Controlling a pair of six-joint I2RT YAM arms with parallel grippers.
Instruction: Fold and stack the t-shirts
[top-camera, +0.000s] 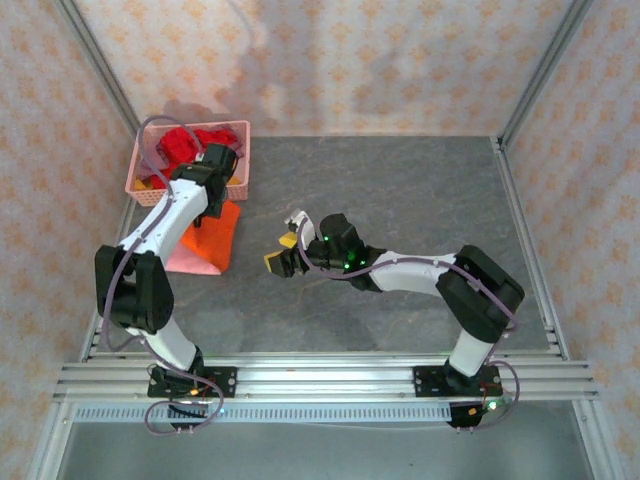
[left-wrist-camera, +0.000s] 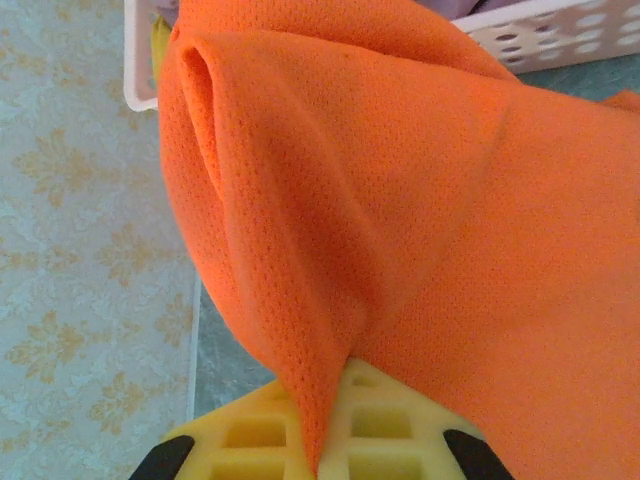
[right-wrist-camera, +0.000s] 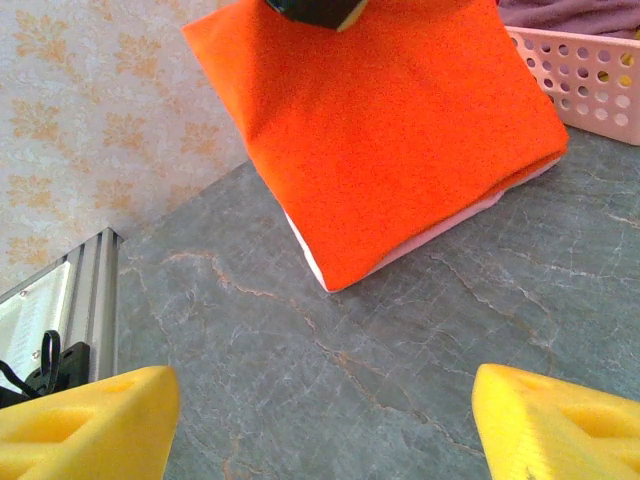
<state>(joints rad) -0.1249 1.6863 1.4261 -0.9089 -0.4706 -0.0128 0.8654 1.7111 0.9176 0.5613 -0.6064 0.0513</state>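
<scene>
The raised fold comes down with my left gripper onto the pile's far part by the basket next and is released, since that part lies below.
A bright orange t-shirt (top-camera: 220, 232) lies folded on a light pink t-shirt (top-camera: 190, 263) just in front of the basket. My left gripper (top-camera: 206, 216) is above its far edge. In the left wrist view a raised fold of the orange t-shirt (left-wrist-camera: 400, 200) is pinched between the shut yellow fingers of my left gripper (left-wrist-camera: 332, 392). My right gripper (top-camera: 283, 253) hovers open over bare table to the right of the pile. Its wrist view shows the orange t-shirt (right-wrist-camera: 400, 130), the pink t-shirt's edge (right-wrist-camera: 440, 228) under it, and nothing between the fingers of my right gripper (right-wrist-camera: 320, 392).
The pink lattice basket (top-camera: 238, 178) stands at the back left and holds a red shirt (top-camera: 190, 142), a mauve one (right-wrist-camera: 570, 15) and some yellow cloth (top-camera: 150, 182). Metal rails (top-camera: 320, 378) edge the grey table (top-camera: 400, 190).
</scene>
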